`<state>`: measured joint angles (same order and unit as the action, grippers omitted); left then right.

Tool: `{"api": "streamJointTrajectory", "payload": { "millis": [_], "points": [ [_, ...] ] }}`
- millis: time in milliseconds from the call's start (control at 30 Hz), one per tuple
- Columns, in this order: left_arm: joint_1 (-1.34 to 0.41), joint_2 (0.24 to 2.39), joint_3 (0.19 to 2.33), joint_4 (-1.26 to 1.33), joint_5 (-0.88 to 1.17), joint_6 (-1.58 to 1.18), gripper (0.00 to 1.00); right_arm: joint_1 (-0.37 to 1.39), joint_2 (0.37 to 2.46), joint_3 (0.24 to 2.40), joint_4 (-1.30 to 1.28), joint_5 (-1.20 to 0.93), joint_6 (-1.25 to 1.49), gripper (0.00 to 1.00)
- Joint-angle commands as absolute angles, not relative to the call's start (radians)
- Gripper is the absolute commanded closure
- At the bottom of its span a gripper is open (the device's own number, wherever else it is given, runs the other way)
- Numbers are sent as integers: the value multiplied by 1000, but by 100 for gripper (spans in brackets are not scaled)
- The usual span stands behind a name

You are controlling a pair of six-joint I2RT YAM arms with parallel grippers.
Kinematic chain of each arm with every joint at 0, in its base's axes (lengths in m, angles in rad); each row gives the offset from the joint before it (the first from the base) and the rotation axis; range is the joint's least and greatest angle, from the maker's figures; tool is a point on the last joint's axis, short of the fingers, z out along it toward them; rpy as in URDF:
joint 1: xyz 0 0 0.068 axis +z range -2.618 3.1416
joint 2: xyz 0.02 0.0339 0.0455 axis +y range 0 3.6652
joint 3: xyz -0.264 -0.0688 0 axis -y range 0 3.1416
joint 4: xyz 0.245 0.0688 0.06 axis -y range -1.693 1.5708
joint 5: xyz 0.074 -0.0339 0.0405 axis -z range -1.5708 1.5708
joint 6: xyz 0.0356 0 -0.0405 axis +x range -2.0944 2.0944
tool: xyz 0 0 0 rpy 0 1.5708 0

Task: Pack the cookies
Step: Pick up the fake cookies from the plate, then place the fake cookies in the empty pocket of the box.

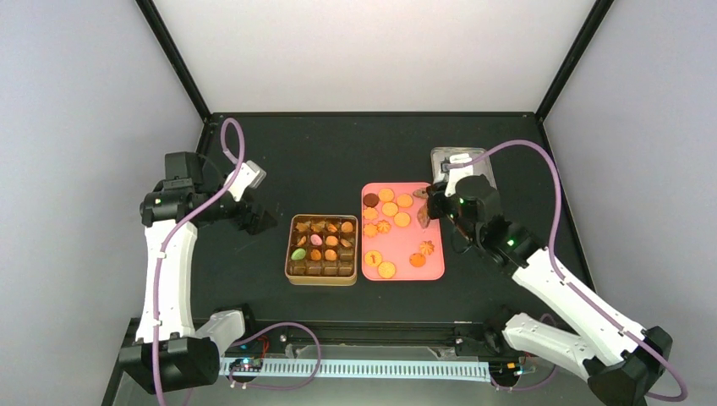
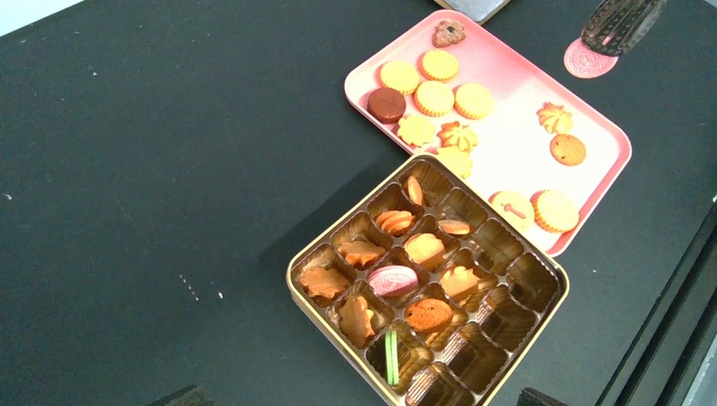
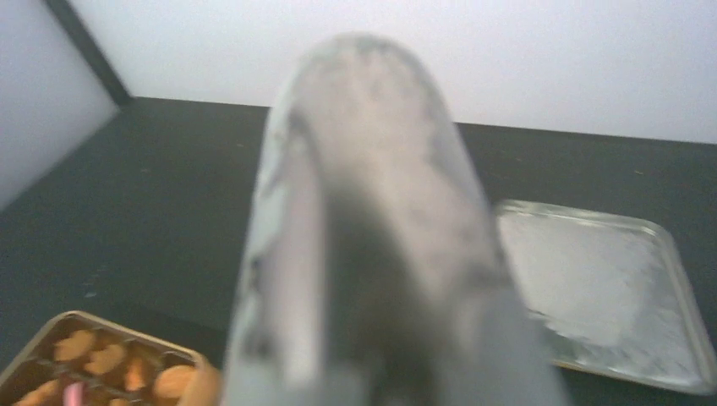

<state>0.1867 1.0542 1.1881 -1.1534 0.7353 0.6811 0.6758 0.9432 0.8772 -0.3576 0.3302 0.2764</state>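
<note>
The tin's empty tray-side section (image 1: 346, 255) is below my right gripper, back and to its left in the top view. My right gripper should swing over there next, lower, and release the cookie.
Several cookies (image 1: 390, 208) lie on a pink tray (image 1: 407, 244), mostly round and golden, with one dark brown. More cookies (image 2: 392, 280) fill about two thirds of the compartments of a gold tin (image 2: 292, 276) left of the tray (image 2: 507, 144). My right gripper (image 1: 441, 204) is over the tray's far right corner, shut on metal tongs (image 3: 372, 228), which blur most of the right wrist view. A pink round cookie (image 2: 589, 59) hangs at the tongs' tips (image 2: 621, 21). My left gripper (image 1: 258, 222) hovers left of the tin (image 1: 287, 254), open and empty (image 2: 359, 399).
A silvery flat lid (image 1: 461, 161) lies on the black table behind the tray, also seen in the right wrist view (image 3: 600, 288). Black frame posts rise at the table's back corners. A thin green cookie (image 2: 391, 355) stands on edge in a near compartment of the tin.
</note>
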Motion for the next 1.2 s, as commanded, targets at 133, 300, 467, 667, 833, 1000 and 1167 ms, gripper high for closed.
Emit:
{"api": "streamJointTrajectory", "payload": {
  "millis": [133, 300, 467, 667, 833, 1000, 1167],
  "points": [
    [194, 1073, 1136, -1075, 784, 704, 4, 846, 976, 914, -198, 141, 273, 99],
    [194, 1105, 1148, -1082, 780, 701, 5, 971, 1093, 989, -138, 114, 240, 99],
    [194, 1123, 1157, -1076, 782, 677, 5, 1008, 1197, 1043, -98, 77, 199, 99],
    [193, 1132, 1160, -1102, 773, 688, 6, 1041, 1278, 1049, -46, 74, 159, 99],
    [194, 1119, 1154, -1117, 766, 692, 6, 1057, 1333, 1055, -30, 72, 132, 99],
    [194, 1116, 1181, -1129, 758, 695, 6, 1064, 1378, 1048, -4, 74, 127, 99],
    [195, 1120, 1183, -1134, 760, 692, 6, 1076, 1403, 1048, -6, 84, 115, 99]
  ]
}}
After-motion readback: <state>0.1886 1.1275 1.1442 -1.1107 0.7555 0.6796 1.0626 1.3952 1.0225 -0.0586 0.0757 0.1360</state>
